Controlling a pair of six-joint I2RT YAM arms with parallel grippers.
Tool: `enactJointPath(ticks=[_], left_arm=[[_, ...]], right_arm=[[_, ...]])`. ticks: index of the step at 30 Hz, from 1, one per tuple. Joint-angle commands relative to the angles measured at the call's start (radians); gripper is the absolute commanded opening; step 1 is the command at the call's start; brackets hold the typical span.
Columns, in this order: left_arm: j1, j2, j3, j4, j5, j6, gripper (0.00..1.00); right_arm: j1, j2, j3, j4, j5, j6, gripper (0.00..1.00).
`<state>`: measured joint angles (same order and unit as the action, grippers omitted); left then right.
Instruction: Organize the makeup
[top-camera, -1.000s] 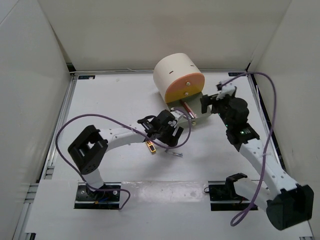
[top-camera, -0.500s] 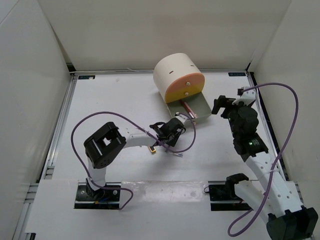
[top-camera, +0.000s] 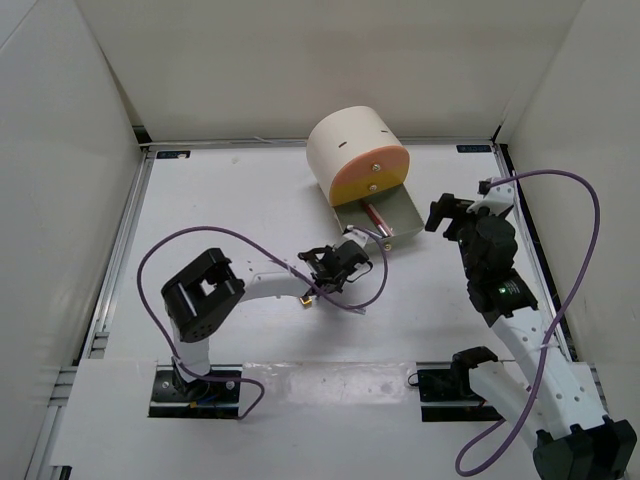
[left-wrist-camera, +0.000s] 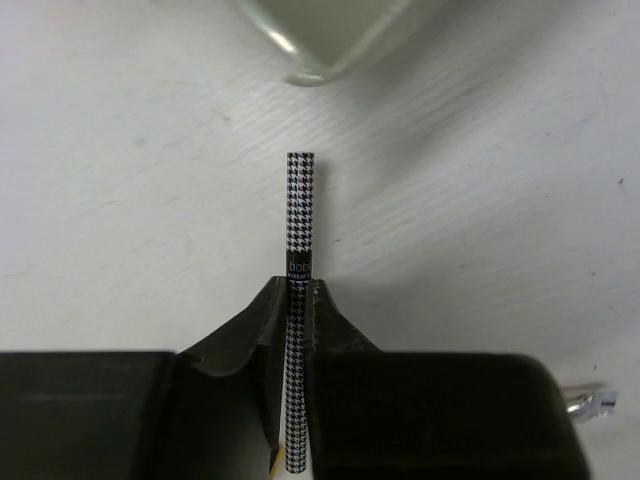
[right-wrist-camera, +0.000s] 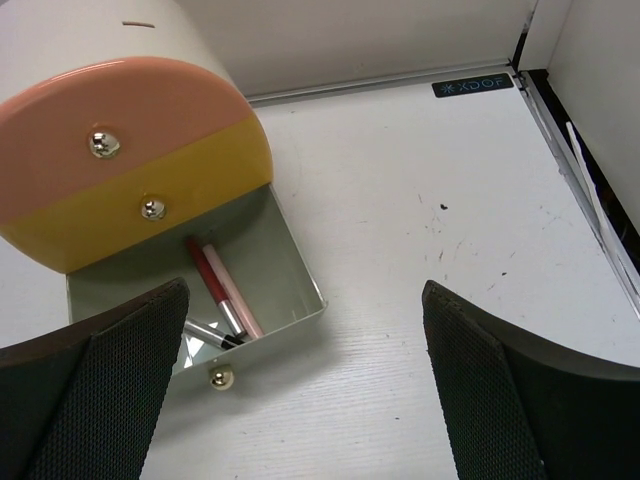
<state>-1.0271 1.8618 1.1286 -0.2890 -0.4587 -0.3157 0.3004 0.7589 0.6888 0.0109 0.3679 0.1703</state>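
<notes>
My left gripper carries the houndstooth pencil up and outward next, over the rim of the open drawer (top-camera: 392, 212), and releases it there, since the tubes already lie inside.
In the left wrist view, a thin pencil (left-wrist-camera: 300, 215) with a black-and-white houndstooth pattern lies on the white table, pointing away from the camera. My left gripper (left-wrist-camera: 298, 292) is shut on its near half. From above, that gripper (top-camera: 336, 266) sits low on the table just in front of the open drawer (top-camera: 392, 212). A small gold lipstick (top-camera: 303, 296) lies beside the left arm. My right gripper (right-wrist-camera: 305, 300) stands open and holds nothing, hovering right of the drawer (right-wrist-camera: 290, 262). In the drawer lie a red tube (right-wrist-camera: 203, 268), a pink tube (right-wrist-camera: 232, 295) and a silver-and-black stick (right-wrist-camera: 205, 334).
The large cream cylindrical box (top-camera: 350, 140) with its orange and yellow front (right-wrist-camera: 130, 170) stands at the back centre. A small metallic scrap (top-camera: 355, 309) lies near the left gripper. High white walls close in the table on three sides.
My left gripper has shut on the houndstooth pencil and the left arm has shifted a little. The right arm has drawn back to the right, away from the drawer.
</notes>
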Motion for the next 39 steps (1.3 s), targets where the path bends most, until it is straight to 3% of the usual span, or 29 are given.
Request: enactJointPath(ticks=[1, 5, 8, 9, 17, 20, 21, 23, 25, 26, 29, 33, 39], left_arm=[[-0.001, -0.162, 0.007, -0.042, -0.095, 0.043, 0.09], [-0.001, -0.294, 0.019, -0.024, -0.126, 0.151, 0.10], [0.008, -0.306, 0.034, 0.124, -0.126, 0.293, 0.16], [0.013, -0.282, 0.048, 0.190, -0.121, 0.312, 0.17], [0.064, -0.018, 0.309, 0.264, 0.095, 0.454, 0.12], [0.071, 0.062, 0.388, 0.271, 0.124, 0.472, 0.24], [0.074, 0.083, 0.443, 0.246, 0.121, 0.478, 0.49], [0.076, 0.126, 0.518, 0.188, 0.118, 0.469, 0.67], [0.076, 0.126, 0.534, 0.169, 0.130, 0.457, 0.78], [0.075, 0.111, 0.528, 0.172, 0.140, 0.451, 0.78], [0.076, 0.031, 0.479, 0.173, 0.164, 0.426, 0.91], [0.076, -0.110, 0.391, 0.099, 0.181, 0.331, 0.98], [0.100, -0.427, 0.153, -0.085, 0.088, 0.057, 0.98]], right_arm=[[-0.006, -0.023, -0.008, 0.021, 0.025, 0.020, 0.99], [-0.003, -0.016, -0.017, 0.023, 0.022, 0.023, 0.99], [-0.006, -0.016, -0.017, 0.014, 0.022, 0.026, 0.99], [-0.006, -0.016, -0.023, 0.014, 0.025, 0.026, 0.99], [-0.006, -0.023, -0.021, -0.005, 0.071, 0.026, 0.99], [-0.012, -0.023, -0.025, -0.029, 0.071, 0.014, 0.99], [-0.007, -0.026, -0.022, -0.032, 0.071, 0.014, 0.99], [-0.006, -0.026, -0.021, -0.046, 0.043, -0.005, 0.99], [-0.006, -0.029, -0.017, -0.072, -0.003, -0.011, 0.99], [-0.006, -0.035, -0.014, -0.084, -0.003, -0.011, 0.99], [0.000, -0.044, -0.006, -0.143, -0.098, -0.029, 0.99], [0.025, 0.003, 0.040, -0.264, -0.330, -0.115, 0.99], [0.221, 0.170, 0.072, -0.333, -0.561, -0.300, 0.99]])
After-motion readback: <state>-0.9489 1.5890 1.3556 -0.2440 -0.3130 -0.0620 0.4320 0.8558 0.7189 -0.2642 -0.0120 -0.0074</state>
